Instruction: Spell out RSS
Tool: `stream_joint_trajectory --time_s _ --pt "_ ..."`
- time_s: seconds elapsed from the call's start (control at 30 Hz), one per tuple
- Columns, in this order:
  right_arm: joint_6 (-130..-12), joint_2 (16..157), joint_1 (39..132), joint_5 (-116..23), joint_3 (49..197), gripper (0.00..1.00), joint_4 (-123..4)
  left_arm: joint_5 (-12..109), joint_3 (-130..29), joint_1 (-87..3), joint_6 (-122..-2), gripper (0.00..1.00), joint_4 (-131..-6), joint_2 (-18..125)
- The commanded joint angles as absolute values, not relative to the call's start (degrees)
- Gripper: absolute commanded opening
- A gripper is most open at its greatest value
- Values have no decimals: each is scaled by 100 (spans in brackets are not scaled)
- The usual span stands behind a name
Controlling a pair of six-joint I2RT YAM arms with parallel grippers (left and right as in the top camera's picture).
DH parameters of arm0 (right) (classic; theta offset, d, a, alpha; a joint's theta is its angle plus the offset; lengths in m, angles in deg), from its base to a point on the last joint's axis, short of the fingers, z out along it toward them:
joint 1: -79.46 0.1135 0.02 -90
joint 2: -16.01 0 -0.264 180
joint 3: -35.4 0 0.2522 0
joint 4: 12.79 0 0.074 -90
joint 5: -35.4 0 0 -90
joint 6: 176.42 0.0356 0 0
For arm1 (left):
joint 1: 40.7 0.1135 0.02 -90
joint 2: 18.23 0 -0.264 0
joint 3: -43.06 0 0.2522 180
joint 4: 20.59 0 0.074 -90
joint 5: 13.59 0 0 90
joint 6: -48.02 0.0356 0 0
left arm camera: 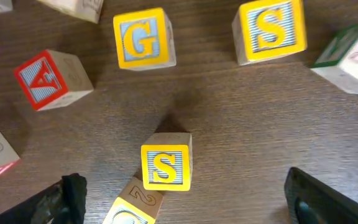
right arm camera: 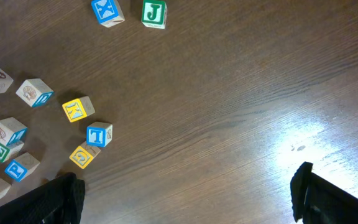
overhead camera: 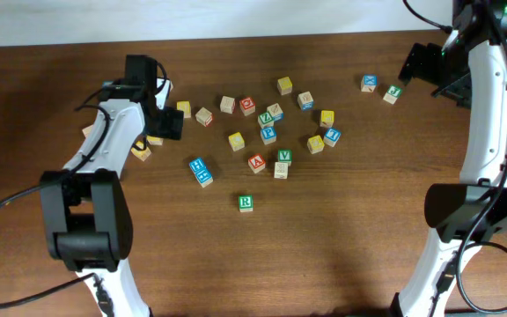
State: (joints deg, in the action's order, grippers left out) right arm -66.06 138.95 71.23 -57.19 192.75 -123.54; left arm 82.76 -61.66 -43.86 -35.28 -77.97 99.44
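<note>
Next, my left gripper moves down with its open fingers around the yellow S block (overhead camera: 154,141) (left arm camera: 166,167), since the block sits below, within their span, against the tan block.
A green R block (overhead camera: 246,203) lies alone at the front of the cluster. In the left wrist view a yellow S block (left arm camera: 165,167) rests against a tan block marked 2 (left arm camera: 137,202), just ahead of my open left gripper (left arm camera: 188,198) and between its fingers' line. A second yellow S block (left arm camera: 270,31) lies further off to the right, beside a yellow G block (left arm camera: 143,40). Overhead, the left gripper (overhead camera: 164,107) sits at the cluster's left edge, next to a yellow block (overhead camera: 184,108). My right gripper (overhead camera: 429,66) (right arm camera: 188,196) is open and empty at the far right.
A red A block (left arm camera: 50,78) and a green block (left arm camera: 350,56) flank the left wrist view. Several letter blocks are scattered across the table's middle (overhead camera: 271,123). A blue X block (right arm camera: 107,11) and a green J block (right arm camera: 154,12) lie near the right gripper.
</note>
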Motion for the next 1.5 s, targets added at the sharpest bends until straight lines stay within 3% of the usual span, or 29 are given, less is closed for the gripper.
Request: stream_joint_trajectory --time_s 0.0,0.03,0.13,0.27,0.4,0.63,0.73,0.93,1.0,1.1,1.2,1.47 --pt "-6650 13856 7119 -5789 19327 98 -12385 8210 -6153 -4235 -3454 90 -7832 10337" --pt "-6650 13856 7119 -5789 19327 98 -12385 8186 -6153 -4228 -3454 89 -7830 10429" --pt "-6650 13856 7119 -5789 19327 98 -12383 7848 -6153 -4213 -3200 72 -7782 10571" --pt "-6650 13856 7119 -5789 19327 98 -12383 7852 -6153 -4158 -3200 66 -7742 10794" --pt "-6650 13856 7119 -5789 19327 98 -12385 7874 -6155 -4158 -3202 41 -7605 10794" --pt "-6650 13856 7119 -5789 19327 98 -12383 7876 -6155 -4158 -3200 47 -7351 10794" --pt "-6650 13856 7119 -5789 19327 98 -12383 7878 -6155 -4158 -3189 38 -7364 10794" --pt "-6650 13856 7119 -5789 19327 98 -12383 7872 -6155 -4154 -3075 30 -7456 10792" --pt "-6650 13856 7119 -5789 19327 99 -12383 7874 -6160 -4154 -3075 21 -7467 10792" --pt "-6650 13856 7119 -5789 19327 98 -12383 7872 -6190 -4154 -3080 20 -7500 10785" --pt "-6650 13856 7119 -5789 19327 98 -12383 7856 -6601 -4154 -3860 17 -7970 10702" --pt "-6650 13856 7119 -5789 19327 98 -12383 5356 -6826 -4220 -4269 16 -9069 9555"
